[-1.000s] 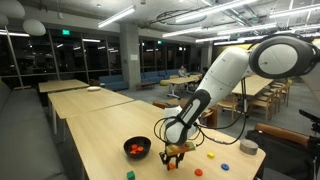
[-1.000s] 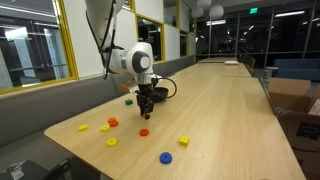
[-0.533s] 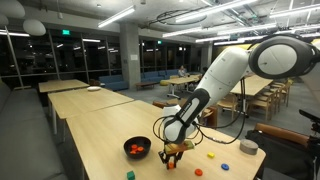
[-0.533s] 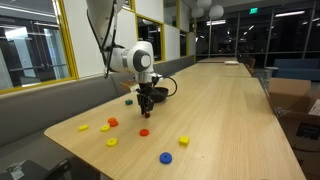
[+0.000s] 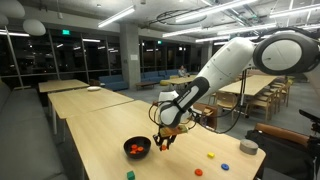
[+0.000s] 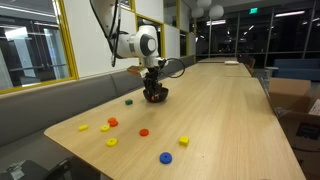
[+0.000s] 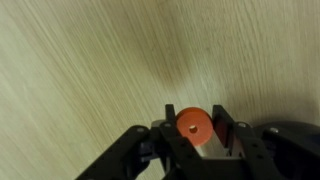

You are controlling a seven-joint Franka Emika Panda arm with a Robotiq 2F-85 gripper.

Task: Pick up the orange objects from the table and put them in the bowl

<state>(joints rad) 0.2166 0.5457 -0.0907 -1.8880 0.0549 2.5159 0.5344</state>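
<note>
I will next lift, turn and move my gripper outward over the black bowl point(image 5: 137, 149), then dip it to open, as the orange object still hangs beside the bowl's rim.
In the wrist view my gripper point(image 7: 193, 128) is shut on an orange object point(image 7: 192, 122), a small round piece with a hole in its middle, over the pale wood table point(image 7: 80, 70). In both exterior views the gripper point(image 5: 163, 141) point(image 6: 152, 86) hangs raised, close beside and just above the black bowl point(image 5: 137, 149) point(image 6: 155, 96). Orange shows inside the bowl. More orange objects point(image 6: 113, 122) point(image 6: 143, 132) point(image 5: 211, 155) lie on the table.
Yellow pieces point(image 6: 104, 128) point(image 6: 184, 141), a blue piece point(image 6: 165, 157) and a green piece point(image 6: 128, 101) are scattered on the table. A grey cup point(image 5: 248, 147) stands near the table's end. The table's front edge point(image 6: 110, 165) runs close to the pieces.
The gripper has closed on the orange piece, risen from the table and moved toward the bowl with it.
</note>
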